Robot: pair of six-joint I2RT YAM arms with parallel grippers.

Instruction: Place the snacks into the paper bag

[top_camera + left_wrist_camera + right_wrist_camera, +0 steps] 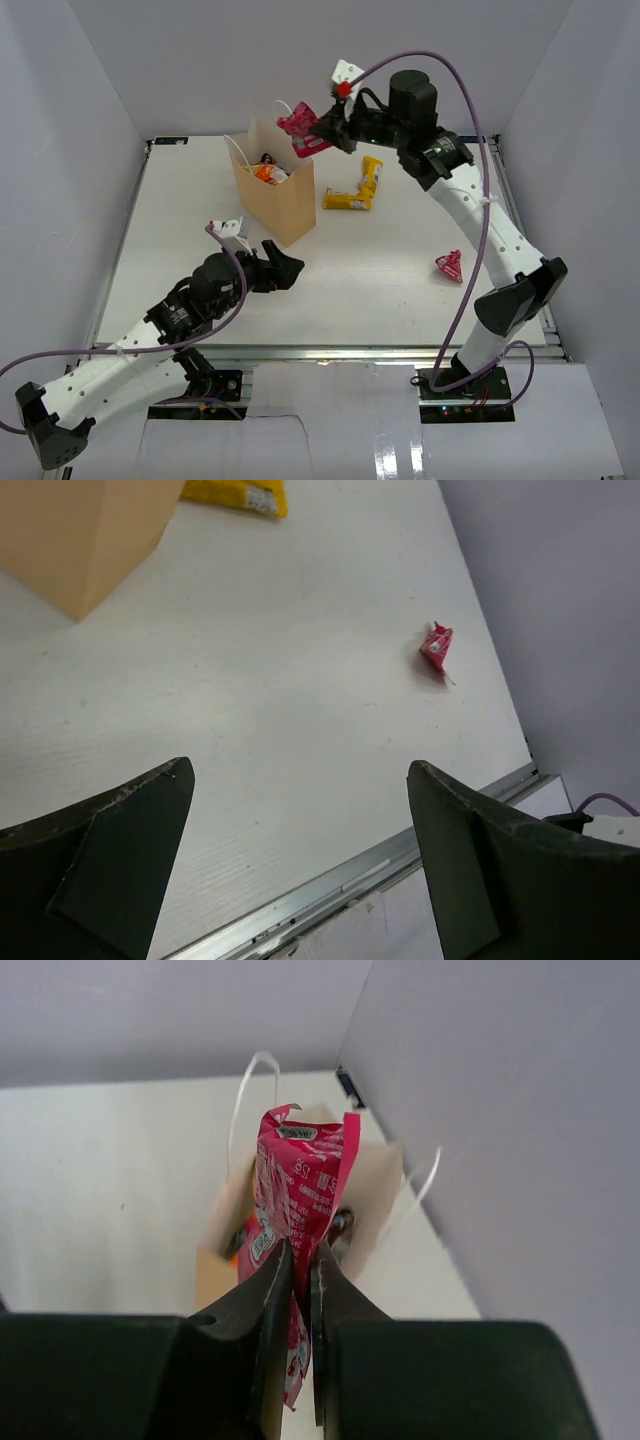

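The pink packet hangs above the bag's rim, so next I will move my right gripper to the left in the top view and lower it over the bag's open top to release.
The tan paper bag stands upright at the back middle of the table, with orange and dark packets inside. My right gripper is shut on a pink snack packet and holds it above the bag's open top; the right wrist view shows the packet pinched between the jaws over the bag. A yellow packet lies right of the bag. A small pink packet lies at the right, also in the left wrist view. My left gripper is open and empty, in front of the bag.
White walls enclose the table on three sides. The metal front rail runs along the near edge. Purple cables trail from both arms. The bag's corner and the yellow packet show at the top of the left wrist view.
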